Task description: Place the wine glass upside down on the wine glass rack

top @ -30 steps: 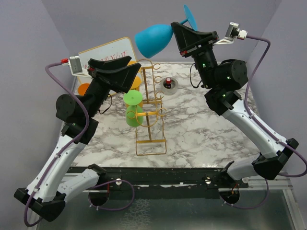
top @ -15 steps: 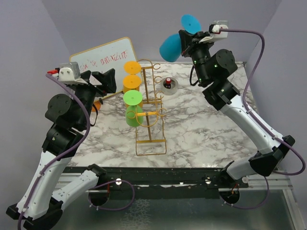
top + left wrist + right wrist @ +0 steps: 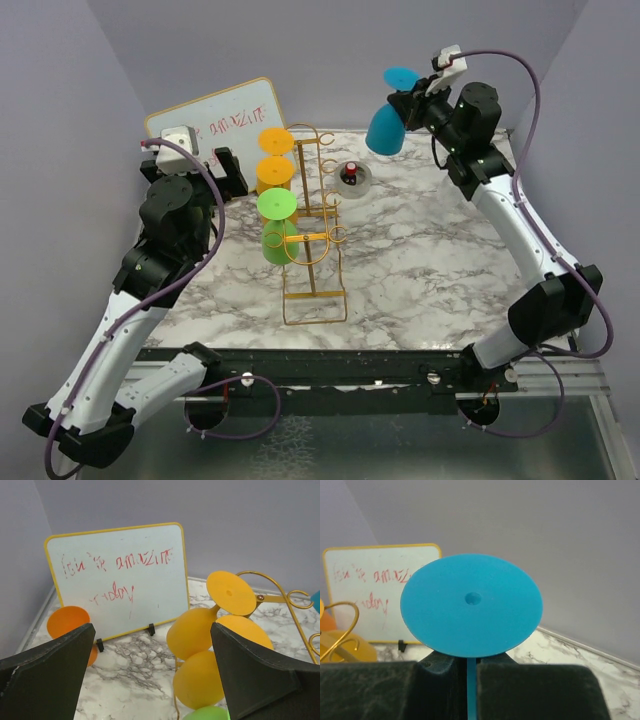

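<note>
The blue wine glass's stem will go next with my right gripper to its left in the top view and back, into the rack's empty far hook. My right gripper will let go of it there.
My right gripper point(image 3: 420, 100) is shut on the stem of the blue wine glass point(image 3: 384, 130), holding it in the air at the back right with the bowl hanging down and the foot point(image 3: 471, 605) on top. The stem runs between the right fingers point(image 3: 530, 690). The gold wire wine glass rack point(image 3: 312, 230) stands mid-table, to the left of the blue glass. Two orange glasses point(image 3: 272, 172) and a green glass point(image 3: 277, 206) hang upside down on its left side. My left gripper point(image 3: 225, 170) stands open and empty left of the rack, facing the orange glasses point(image 3: 200, 635).
A yellow-framed whiteboard point(image 3: 215, 115) with red writing leans at the back left. Another orange glass point(image 3: 67, 622) sits in front of it. A small round dish with a red-topped piece point(image 3: 352, 175) lies to the right of the rack's back part. Purple walls close in on three sides.
The right arm carried the blue glass from above the rack to the right and lower, bowl now down. The left arm pulled back leftward from the rack, and its jaws opened fully.
</note>
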Motion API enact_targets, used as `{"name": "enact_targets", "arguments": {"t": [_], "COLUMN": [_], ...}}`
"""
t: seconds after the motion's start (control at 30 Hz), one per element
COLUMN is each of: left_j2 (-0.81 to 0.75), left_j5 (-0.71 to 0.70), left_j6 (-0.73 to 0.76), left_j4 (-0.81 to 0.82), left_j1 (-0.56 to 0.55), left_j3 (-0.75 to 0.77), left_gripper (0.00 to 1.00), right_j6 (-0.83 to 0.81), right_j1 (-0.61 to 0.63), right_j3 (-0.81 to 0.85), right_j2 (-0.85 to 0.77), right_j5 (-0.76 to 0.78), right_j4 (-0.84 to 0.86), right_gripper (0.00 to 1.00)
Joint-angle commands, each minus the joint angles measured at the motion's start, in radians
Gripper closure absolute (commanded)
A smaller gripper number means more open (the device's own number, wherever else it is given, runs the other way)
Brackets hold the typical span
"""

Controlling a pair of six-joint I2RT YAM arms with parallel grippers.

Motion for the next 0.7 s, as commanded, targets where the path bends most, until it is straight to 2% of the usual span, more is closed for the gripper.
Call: {"name": "enact_targets", "arguments": {"t": [0.0, 0.13, 0.23, 0.43, 0.67], "left_j2": [0.013, 0.002, -0.019, -0.043, -0.034], "left_j5": [-0.032, -0.012, 0.006, 0.050, 0.048], "left_j6": [-0.032, -0.052, -0.068, -0.084, -0.086], "left_j4": [-0.049, -0.049, -0.034, 0.008, 0.016], "left_j1": [-0.002, -0.002, -0.002, -0.002, -0.002], "left_j3": [0.009, -0.007, -0.031, -0.065, -0.072], "left_gripper": [0.01, 0.01, 0.01, 0.01, 0.01], "right_j6": [-0.030, -0.099, -0.074, -0.075, -0.129], "right_j1": [-0.047, -0.053, -0.053, -0.040, -0.013], "right_j3": [0.018, 0.025, 0.014, -0.006, 0.024], "right_j2": [0.034, 0.054, 0.072, 0.103, 0.139], "right_j5": [-0.359, -0.496, -0.580, -0.670, -0.673], "right_j4": [-0.027, -0.051, -0.011, 0.023, -0.021], "right_gripper": [0.99, 0.99, 0.99, 0.99, 0.99]}}
